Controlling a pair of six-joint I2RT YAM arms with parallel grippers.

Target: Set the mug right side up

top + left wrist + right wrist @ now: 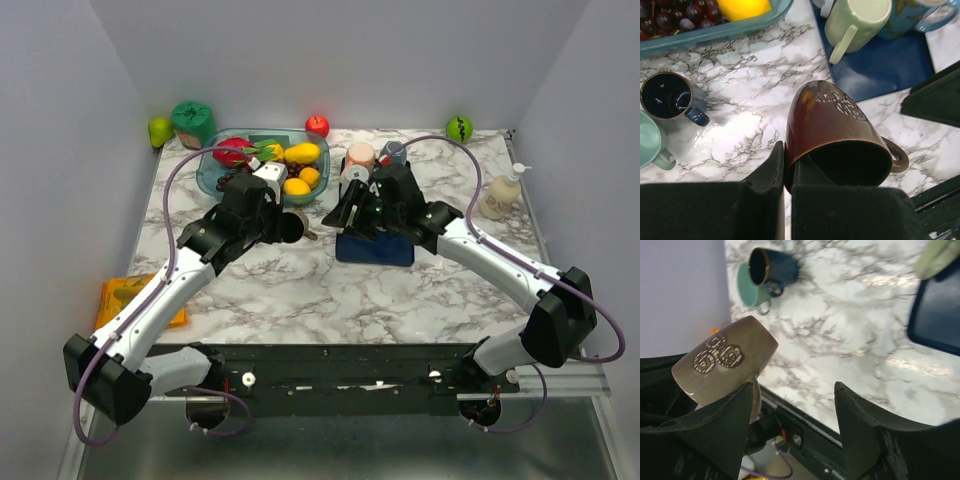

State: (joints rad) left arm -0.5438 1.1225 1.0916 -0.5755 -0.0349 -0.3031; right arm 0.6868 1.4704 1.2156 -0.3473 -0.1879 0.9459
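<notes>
My left gripper should lower the base of the brown mug onto the empty table [751, 89] beside the dark blue mug.
The brown mug [832, 125] with pale spiral marks is held upright, its mouth facing the left wrist camera and its handle [897, 159] to the right. My left gripper [788, 156] is shut on the mug's rim, one finger outside the wall and one inside. In the top view the left gripper [280, 226] holds the mug [292, 228] over the table's middle. My right gripper [352, 212] is open and empty just right of it. In the right wrist view the mug [725, 360] is beside the left finger [727, 422] of the right gripper [792, 425].
A dark blue mug [667, 96] and a teal mug [650, 140] stand left of the held mug. A pale green mug [855, 22] and others stand on a blue mat [375, 250]. A fruit tray [212, 178] is behind. A soap bottle [500, 195] is at the right.
</notes>
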